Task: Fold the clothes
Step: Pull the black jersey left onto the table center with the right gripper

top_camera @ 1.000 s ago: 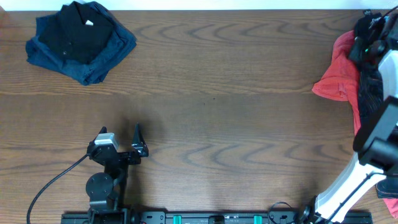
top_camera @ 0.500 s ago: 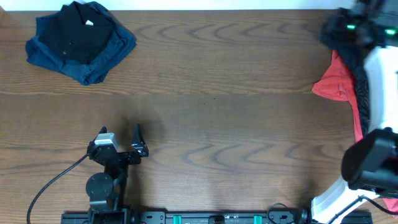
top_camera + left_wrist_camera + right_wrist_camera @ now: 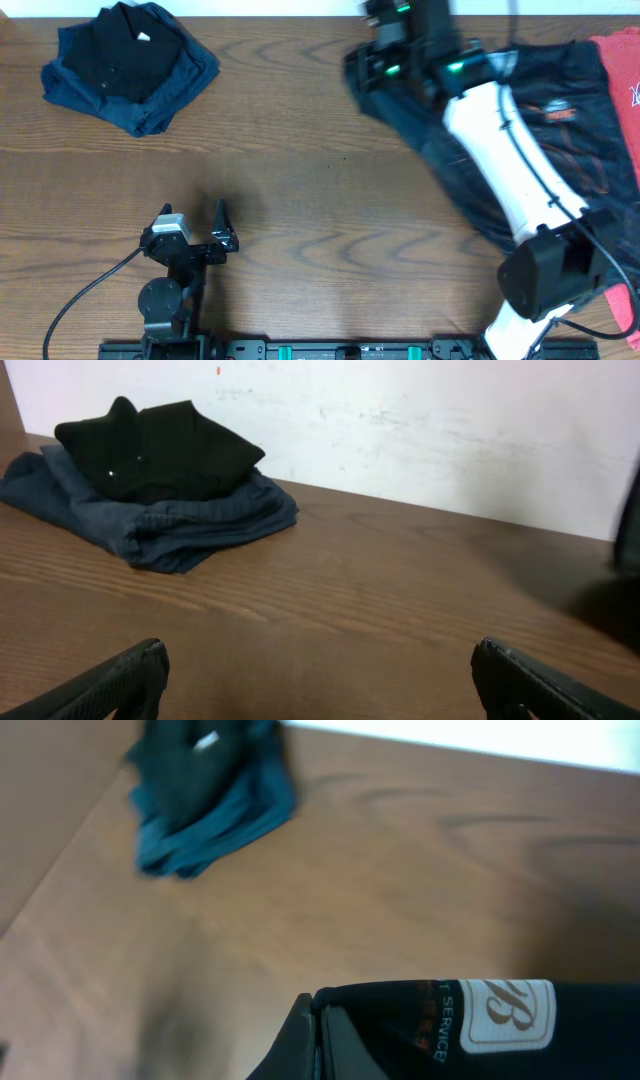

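Observation:
My right gripper should pull the jersey's edge back and to its left in the overhead view and let go of it, because the wood that way is bare.
The black jersey (image 3: 565, 115), with thin orange-red lines and logos, lies stretched across the right half of the table under my right arm. My right gripper (image 3: 385, 62) is near the back edge at the middle, shut on the jersey's leading edge. The right wrist view shows the fingertips (image 3: 315, 1012) pinching the jersey (image 3: 470, 1040) beside a white logo patch (image 3: 505, 1015). My left gripper (image 3: 193, 214) rests near the front left, open and empty. In the left wrist view it (image 3: 320, 680) has bare wood between its fingers.
A pile of black and navy garments (image 3: 130, 65) sits at the back left corner, also visible in the left wrist view (image 3: 150, 470) and right wrist view (image 3: 210, 800). The coral-red T-shirt (image 3: 622, 70) lies at the right edge. A white wall (image 3: 450, 430) runs behind the table.
My right arm has swung from the back right corner leftward along the back edge, dragging the jersey out over the table. The left arm has not moved.

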Available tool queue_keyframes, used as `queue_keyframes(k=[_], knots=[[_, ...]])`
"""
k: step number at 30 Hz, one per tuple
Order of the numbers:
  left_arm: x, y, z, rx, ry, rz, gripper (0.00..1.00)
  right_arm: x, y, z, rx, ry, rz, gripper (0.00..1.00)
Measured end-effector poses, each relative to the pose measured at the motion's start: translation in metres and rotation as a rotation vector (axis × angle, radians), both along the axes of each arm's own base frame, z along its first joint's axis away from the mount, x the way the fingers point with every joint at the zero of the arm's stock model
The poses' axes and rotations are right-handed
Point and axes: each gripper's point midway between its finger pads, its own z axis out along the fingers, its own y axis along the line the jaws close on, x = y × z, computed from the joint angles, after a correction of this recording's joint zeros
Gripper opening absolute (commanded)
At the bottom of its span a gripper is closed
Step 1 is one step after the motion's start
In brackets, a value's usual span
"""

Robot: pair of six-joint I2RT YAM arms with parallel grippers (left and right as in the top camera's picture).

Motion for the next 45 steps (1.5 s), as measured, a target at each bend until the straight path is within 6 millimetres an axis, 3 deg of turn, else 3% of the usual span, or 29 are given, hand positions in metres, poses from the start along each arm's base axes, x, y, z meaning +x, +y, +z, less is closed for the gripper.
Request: queue_keyframes(k=[7,11,12,13,17,21,26,29,32,34,36,39,45], knots=[[0.0,0.0,0.0,0.0,0.0,0.0,0.98,-0.074,0.096,0.0,0.008,0.012,0.218,0.01],[0.0,0.0,0.0,0.0,0.0,0.0,0.98,-0.115,0.135,0.002,0.016,0.013,0.322,0.06],[0.0,0.0,0.0,0.0,0.0,0.0,0.98,-0.122,0.141,0.002,0.02,0.013,0.338,0.13],[0.0,0.0,0.0,0.0,0.0,0.0,0.98,-0.126,0.145,0.003,0.024,0.014,0.348,0.27],[0.0,0.0,0.0,0.0,0.0,0.0,0.98,-0.132,0.151,0.005,0.032,0.011,0.361,0.51],[0.0,0.0,0.0,0.0,0.0,0.0,0.98,-0.124,0.145,0.004,0.028,0.009,0.343,0.57],[0.0,0.0,0.0,0.0,0.0,0.0,0.98,-0.106,0.112,-0.004,-0.019,0.055,0.264,0.59],[0.0,0.0,0.0,0.0,0.0,0.0,0.98,-0.09,0.061,-0.005,-0.1,0.102,0.123,0.64],[0.0,0.0,0.0,0.0,0.0,0.0,0.98,-0.086,0.008,0.01,-0.148,0.13,-0.005,0.75],[0.0,0.0,0.0,0.0,0.0,0.0,0.98,-0.094,-0.025,0.023,-0.17,0.148,-0.075,0.99],[0.0,0.0,0.0,0.0,0.0,0.0,0.98,-0.108,-0.047,0.036,-0.191,0.159,-0.108,0.99],[0.0,0.0,0.0,0.0,0.0,0.0,0.98,-0.137,-0.072,0.039,-0.255,0.213,-0.13,0.99],[0.0,0.0,0.0,0.0,0.0,0.0,0.98,-0.169,-0.114,0.016,-0.417,0.378,-0.27,0.99]])
